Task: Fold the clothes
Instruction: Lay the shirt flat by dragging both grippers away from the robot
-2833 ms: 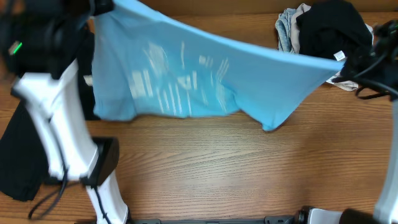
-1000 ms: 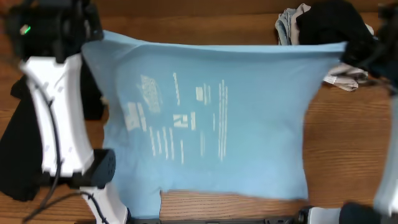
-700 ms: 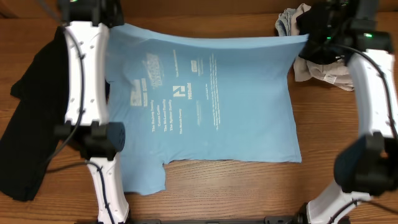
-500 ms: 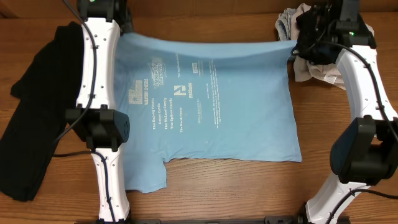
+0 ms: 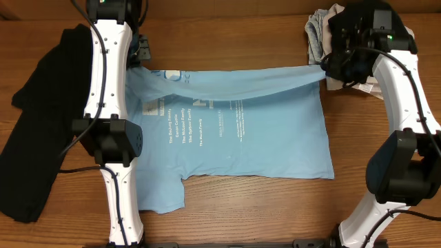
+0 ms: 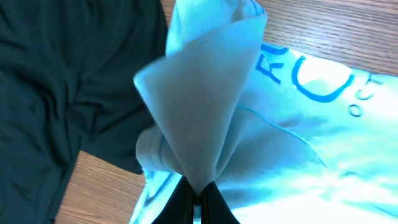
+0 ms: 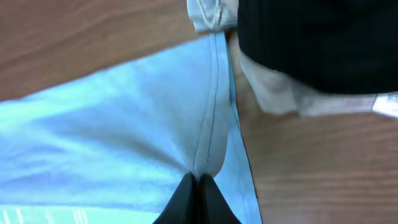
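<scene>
The fold still hangs raised, so my right gripper will draw the held hem back and down onto the shirt's side nearest the heap and release it.
The light blue T-shirt (image 5: 234, 138) lies flat on the table, white lettering up, its far edge lifted and drawn toward me as a fold. My left gripper (image 5: 141, 62) is shut on the shirt's far left corner (image 6: 199, 124). My right gripper (image 5: 324, 65) is shut on the far right hem (image 7: 208, 137). Both hold the edge stretched between them just above the shirt. The plain black garment (image 5: 34, 131) lies at the left and shows in the left wrist view (image 6: 62, 74).
A heap of clothes (image 5: 351, 41), black on top of grey and white pieces, sits at the back right beside my right gripper and shows in the right wrist view (image 7: 317, 43). Bare wooden table (image 5: 262, 213) runs along the front.
The shirt was swung out, laid flat on the table; both grippers have now pulled its far edge toward the front, folding it over the top lettering.
</scene>
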You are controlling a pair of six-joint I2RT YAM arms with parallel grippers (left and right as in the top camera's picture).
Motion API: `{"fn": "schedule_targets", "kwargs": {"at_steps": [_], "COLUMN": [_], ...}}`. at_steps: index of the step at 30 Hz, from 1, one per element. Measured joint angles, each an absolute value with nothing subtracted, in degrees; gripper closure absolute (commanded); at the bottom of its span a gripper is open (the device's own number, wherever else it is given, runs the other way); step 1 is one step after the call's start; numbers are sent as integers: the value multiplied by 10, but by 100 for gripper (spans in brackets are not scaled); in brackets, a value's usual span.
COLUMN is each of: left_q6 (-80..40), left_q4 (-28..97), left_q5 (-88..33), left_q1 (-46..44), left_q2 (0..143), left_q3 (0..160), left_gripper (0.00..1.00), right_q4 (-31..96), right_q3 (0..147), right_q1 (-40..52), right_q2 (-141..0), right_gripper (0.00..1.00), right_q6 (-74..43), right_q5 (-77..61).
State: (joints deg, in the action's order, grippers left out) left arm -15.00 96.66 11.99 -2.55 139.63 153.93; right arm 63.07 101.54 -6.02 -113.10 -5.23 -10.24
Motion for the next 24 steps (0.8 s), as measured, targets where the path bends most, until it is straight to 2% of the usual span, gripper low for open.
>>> {"fn": "schedule_targets", "kwargs": {"at_steps": [10, 11, 12, 13, 14, 15, 17, 18, 24], "left_q6": [-150, -150, -149, -147, -147, -148, -148, -148, -143], "left_q4": [967, 966, 966, 965, 965, 964, 964, 963, 965], "left_q5": [100, 101, 102, 106, 109, 112, 116, 118, 123], "left_q1": [-25, -23, -22, -21, -20, -18, -17, -15, -12], "left_q2": [1396, 1396, 1396, 1396, 1396, 1396, 1396, 1396, 1396], "left_q3": [1408, 1392, 1383, 1374, 1368, 1364, 1361, 1361, 1375], "left_gripper": [96, 91, 74, 49, 31, 19, 5, 1, 0], "right_q4": [628, 621, 618, 613, 608, 605, 601, 600, 618], "right_q3": [958, 945, 936, 927, 921, 916, 914, 914, 916], "right_q1": [-60, -60, -60, -60, -60, -60, -60, -60, -60], "right_q2": [-1131, -1131, -1131, -1131, -1131, -1131, -1131, -1131, -1131], "right_gripper": [96, 94, 81, 67, 61, 57, 49, 48, 48], "right_q6": [-48, -48, -49, -52, -51, -47, -48, -48, -45], "right_q5": [-101, -101, -101, -101, -100, -100, -100, -99, -96]}}
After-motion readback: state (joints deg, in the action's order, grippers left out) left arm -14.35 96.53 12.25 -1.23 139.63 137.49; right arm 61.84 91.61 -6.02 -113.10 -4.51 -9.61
